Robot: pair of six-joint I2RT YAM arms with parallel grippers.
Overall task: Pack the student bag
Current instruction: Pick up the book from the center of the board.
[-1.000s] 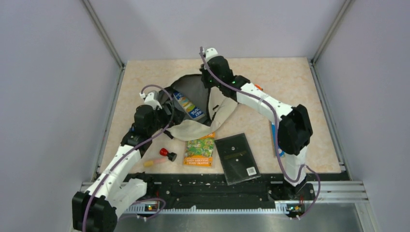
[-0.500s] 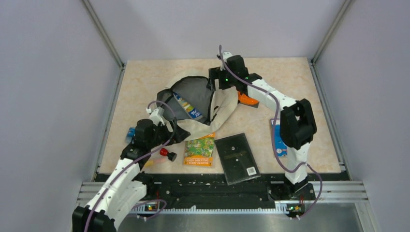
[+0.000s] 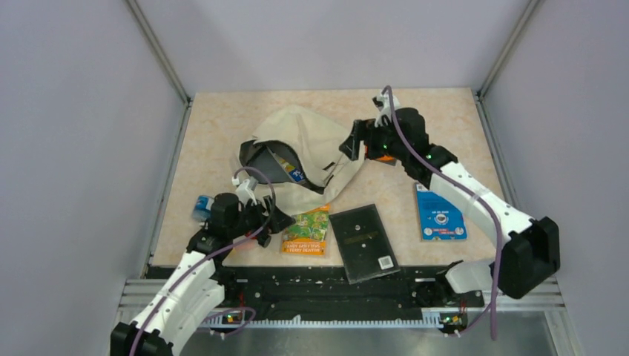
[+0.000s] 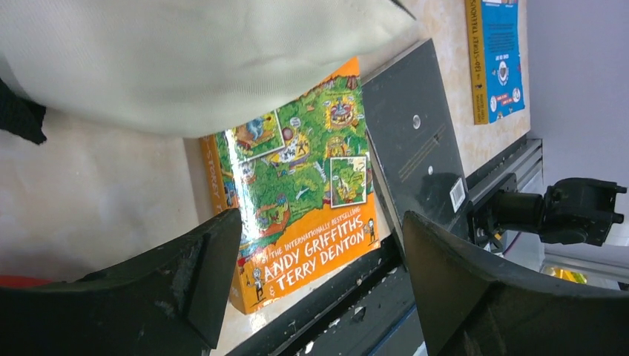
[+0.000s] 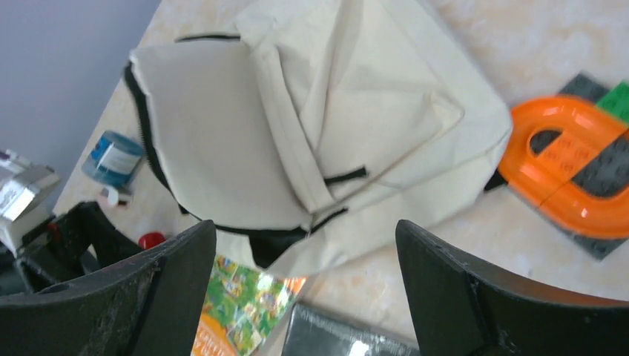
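My right gripper moves back and down onto the orange-and-green book's edge by the black notebook next, because this side of the book sticks out from under the bag (image 3: 300,141).
The student bag (image 3: 300,141) is a cream fabric backpack lying mid-table, its flap slumped over most of the opening; a blue book (image 3: 294,172) peeks from the dark gap. The bag (image 5: 297,111) fills the right wrist view. My right gripper (image 3: 356,141) hovers open just right of the bag, holding nothing (image 5: 305,274). My left gripper (image 3: 271,221) is open near the front edge, low beside an orange-and-green book (image 3: 305,230). That book (image 4: 297,185) shows between the left fingers, untouched.
A black notebook (image 3: 363,241) lies right of the orange book, and a blue book (image 3: 439,211) further right. An orange track piece on grey and green bricks (image 5: 567,170) sits beside the bag. A blue-lidded tub (image 3: 200,208) and a red cap (image 5: 152,239) lie at the left.
My right gripper opened, let go of the bag's flap and swung right; the flap dropped over the opening. My left arm drew back toward the front edge, over the orange book.
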